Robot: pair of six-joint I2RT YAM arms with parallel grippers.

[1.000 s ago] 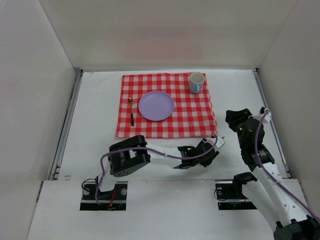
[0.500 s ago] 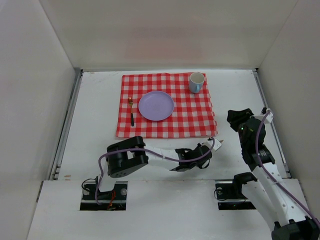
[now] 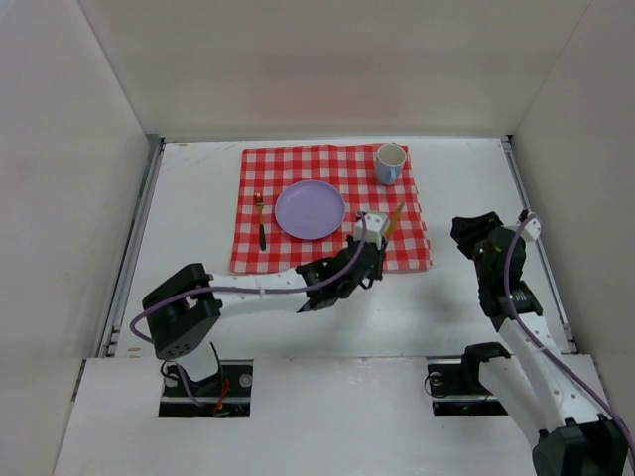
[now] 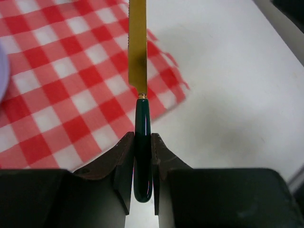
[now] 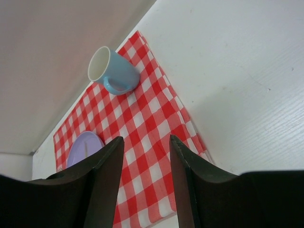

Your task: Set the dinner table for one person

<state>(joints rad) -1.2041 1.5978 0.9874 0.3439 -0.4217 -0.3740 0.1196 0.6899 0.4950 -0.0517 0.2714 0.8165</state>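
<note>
The knife slants while the fork lies straight, so my left gripper should move outward toward the plate (image 3: 310,209) (image 4: 3,71), turn the blade straight, and then go down onto the cloth beside the plate.
The white dinner table (image 3: 189,228) carries a red-and-white checked cloth (image 3: 397,253). On the cloth lie a purple plate (image 3: 310,209), a fork (image 3: 261,222) to its left and a blue mug (image 3: 389,164) at the far right corner. My left gripper (image 3: 377,234) is shut on the dark green handle of a gold-bladed knife (image 4: 137,57). It holds the knife over the cloth to the right of the plate, blade (image 3: 395,220) pointing away. My right gripper (image 3: 474,236) is open and empty, above the bare table right of the cloth.
White walls close in the table at the left, back and right. The right wrist view shows the mug (image 5: 114,72), the cloth (image 5: 142,123) and the plate's edge (image 5: 83,147) ahead of its fingers (image 5: 107,180).
My left arm has swung from the table just in front of the cloth's near right corner to over the cloth beside the plate, carrying the knife. The right arm has barely moved.
</note>
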